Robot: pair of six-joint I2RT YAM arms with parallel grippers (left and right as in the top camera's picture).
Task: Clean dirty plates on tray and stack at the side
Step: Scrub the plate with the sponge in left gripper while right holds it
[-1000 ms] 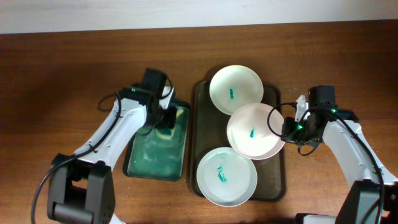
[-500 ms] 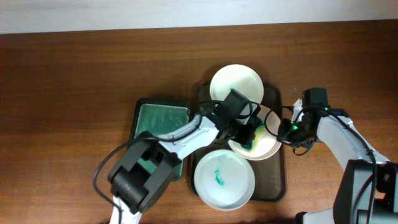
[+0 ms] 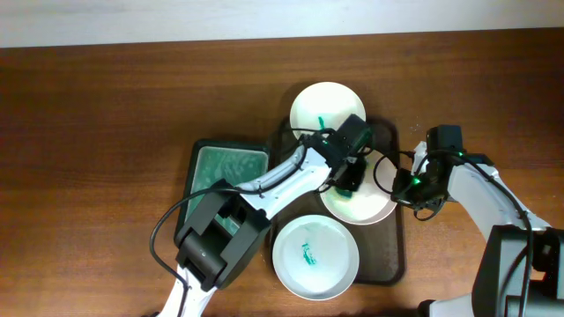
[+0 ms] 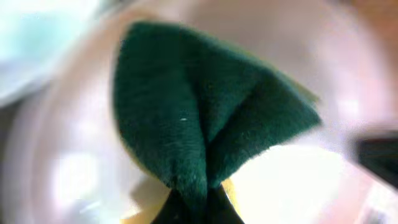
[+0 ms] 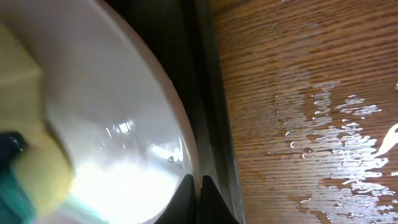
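Observation:
I should next raise my left gripper off the plate, lower it into the open green tub (image 3: pixel 227 170), which is to its left in the overhead view, and let go of the sponge.
Three white plates lie on the dark tray (image 3: pixel 389 264). The far plate (image 3: pixel 317 107) and the near plate (image 3: pixel 315 255) each carry a green smear. My left gripper (image 3: pixel 346 180) is shut on a green and yellow sponge (image 4: pixel 205 118) and presses it onto the middle plate (image 3: pixel 370 204). My right gripper (image 3: pixel 398 185) is shut on the right rim of that middle plate (image 5: pixel 112 124), next to the tray's raised rim (image 5: pixel 205 93). The middle plate's centre is hidden by the sponge.
A green tub (image 3: pixel 225 167) stands left of the tray, partly under my left arm. Water drops wet the wooden table (image 5: pixel 329 124) right of the tray. The table's far edge meets a white wall.
A second ago my left gripper was at the green tub; it has carried the sponge onto the middle plate. Since half a second ago it has shifted a little towards the far side. The right gripper keeps its hold.

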